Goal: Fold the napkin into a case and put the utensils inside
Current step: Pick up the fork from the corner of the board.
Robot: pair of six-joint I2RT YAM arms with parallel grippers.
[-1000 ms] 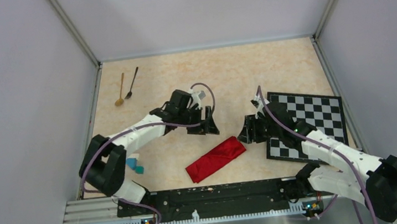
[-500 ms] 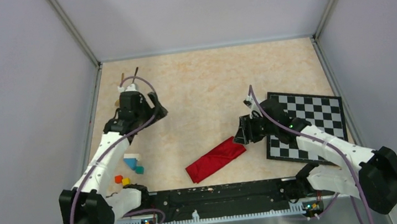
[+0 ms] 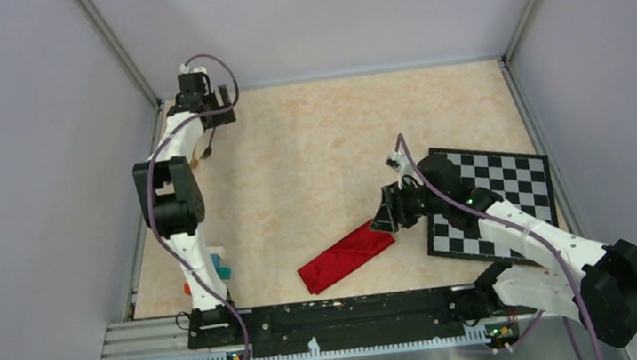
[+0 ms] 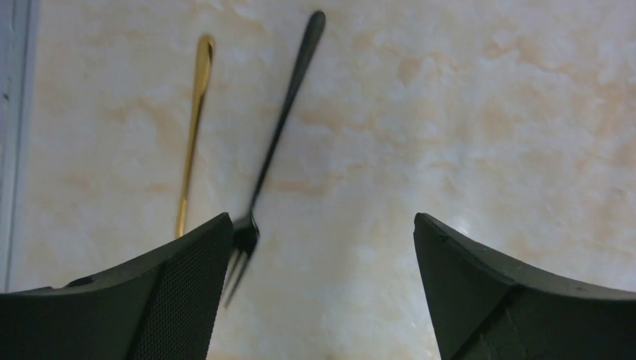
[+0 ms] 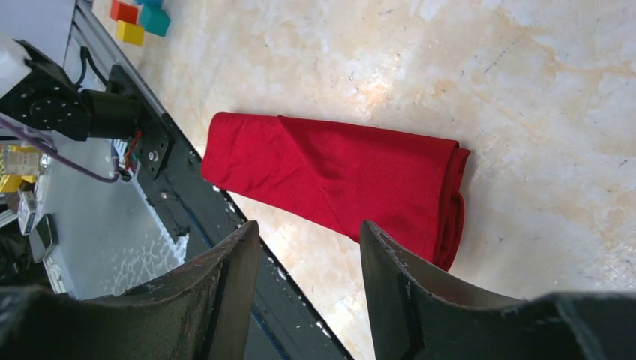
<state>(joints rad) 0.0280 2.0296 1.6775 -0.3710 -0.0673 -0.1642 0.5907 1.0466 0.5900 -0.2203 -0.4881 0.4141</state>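
Note:
The robot's left gripper needs to go down and to the left in its wrist view and turn onto the black utensil's slanted handle (image 3: 212, 137) (image 4: 265, 165), because the handle is below it on that side.
The red napkin (image 3: 347, 254) lies folded into a narrow case near the front middle, and also shows in the right wrist view (image 5: 337, 176). My right gripper (image 3: 383, 218) hovers open and empty just above its right end (image 5: 309, 229). The gold utensil (image 4: 193, 127) and the black utensil (image 4: 281, 127), which has tines at its near end, lie side by side at the back left. My left gripper (image 3: 220, 114) is open and empty above them (image 4: 322, 221), its left finger over their near ends. In the top view the arm hides part of both utensils.
The black-and-white chequered mat (image 3: 494, 184) lies at the right under my right arm. Small coloured blocks (image 3: 219, 266) sit at the front left, seen too in the right wrist view (image 5: 139, 19). The black front rail (image 3: 338, 312) runs close to the napkin. The left wall is near the utensils.
My left arm has swung from the table's middle to the back left corner, over the utensils. My right gripper has edged slightly left toward the napkin's end. The napkin has not moved.

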